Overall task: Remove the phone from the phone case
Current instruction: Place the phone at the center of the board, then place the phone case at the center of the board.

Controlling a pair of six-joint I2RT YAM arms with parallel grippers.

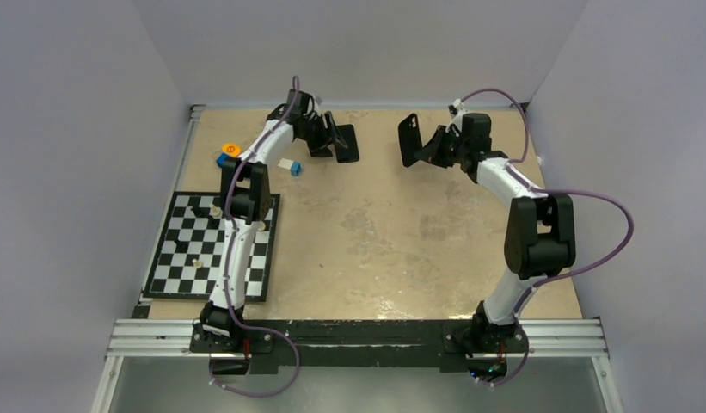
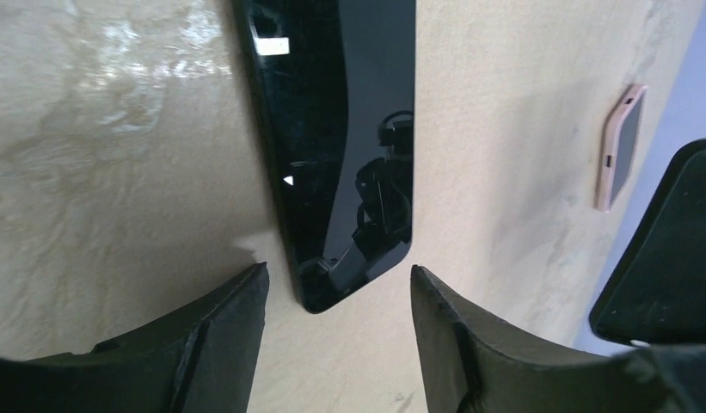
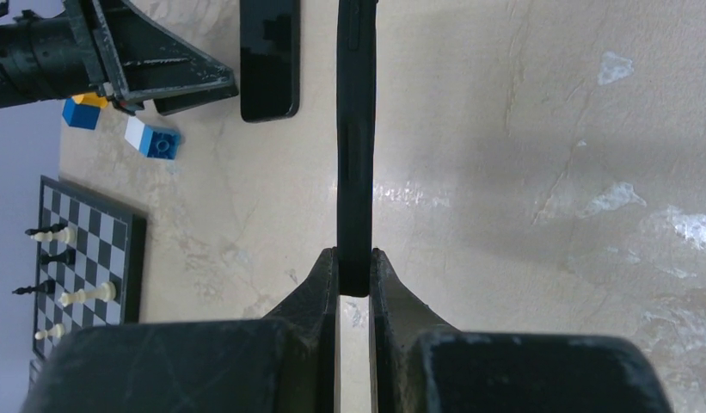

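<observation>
The robot's right gripper will move back, to the left in the top view and down, and release the phone case (image 3: 356, 146), because the table before the phone's near end (image 3: 293, 217) is bare.
The black phone (image 2: 340, 146) lies flat on the table, its glossy screen up; it also shows in the top view (image 1: 346, 143) and the right wrist view (image 3: 269, 60). My left gripper (image 2: 339, 280) is open and empty, with the phone's near end just ahead of the gap between its fingers, apart from both. My right gripper (image 3: 354, 262) is shut on the end of the black phone case (image 3: 356, 146), holding it edge-on above the table. The case also shows in the top view (image 1: 409, 139), right of the phone, and in the left wrist view (image 2: 667, 249).
A chessboard (image 1: 213, 249) with a few pieces lies at the left by the left arm. Blue, white and orange blocks (image 1: 229, 155) sit behind it. A small pink device (image 2: 620, 146) lies near the right wall. Grey walls enclose the table.
</observation>
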